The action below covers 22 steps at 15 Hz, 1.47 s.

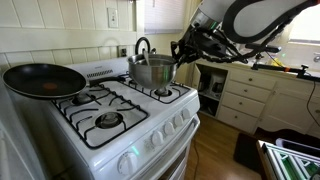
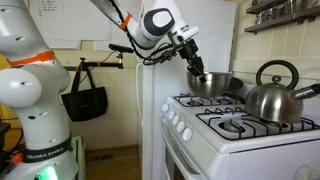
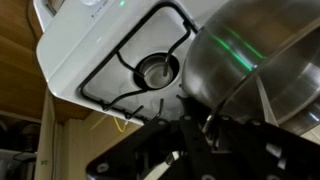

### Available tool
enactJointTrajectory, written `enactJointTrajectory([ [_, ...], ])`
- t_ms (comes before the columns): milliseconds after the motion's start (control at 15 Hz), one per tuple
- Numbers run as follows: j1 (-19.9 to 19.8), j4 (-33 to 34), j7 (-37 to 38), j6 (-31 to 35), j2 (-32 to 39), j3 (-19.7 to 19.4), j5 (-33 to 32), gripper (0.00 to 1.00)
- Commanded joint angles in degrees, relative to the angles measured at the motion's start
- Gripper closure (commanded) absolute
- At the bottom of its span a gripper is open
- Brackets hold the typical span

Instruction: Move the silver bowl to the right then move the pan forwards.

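The robot's gripper will next move toward the drawers and down and let go of the bowl on the grate (image 2: pixel 246 125) beside the kettle, because those bars are bare below the gripper.
The silver bowl (image 1: pixel 152 71) is a deep shiny steel bowl over the right side of the white stove (image 1: pixel 120 135), and it shows in both exterior views (image 2: pixel 214 84). My gripper (image 1: pixel 183 53) is shut on the bowl's rim (image 2: pixel 197 70). In the wrist view the bowl (image 3: pixel 255 60) fills the upper right, with the rim between my fingers (image 3: pixel 208 122). I cannot tell whether the bowl rests on the grate or hangs just above it. The black frying pan (image 1: pixel 44 80) sits to the left of the burners. It is out of the wrist view.
A domed steel kettle (image 2: pixel 272 97) with a black handle stands on the stove next to the bowl, partly behind it in an exterior view (image 1: pixel 143 46). A bare burner (image 3: pixel 157 68) lies below the bowl. White drawers (image 1: pixel 245 95) stand beside the stove.
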Motion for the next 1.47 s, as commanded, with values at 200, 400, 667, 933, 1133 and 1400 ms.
enactJointTrajectory([
  [200,-13.38,-8.00,11.78,2.01,-10.98,4.24,-3.73,0.96],
  [400,-18.71,-9.03,18.72,1.93,-12.25,7.33,-5.48,0.96],
  [667,-24.03,-8.43,30.64,3.04,-10.21,12.12,-8.33,0.96],
  [933,-27.37,-5.15,40.03,2.22,-6.14,17.02,-14.70,0.96],
  [1133,-28.15,-2.18,44.71,-0.35,-3.16,19.16,-20.95,0.96],
  [1400,-25.73,1.87,49.96,-1.66,2.10,17.06,-29.29,0.96],
])
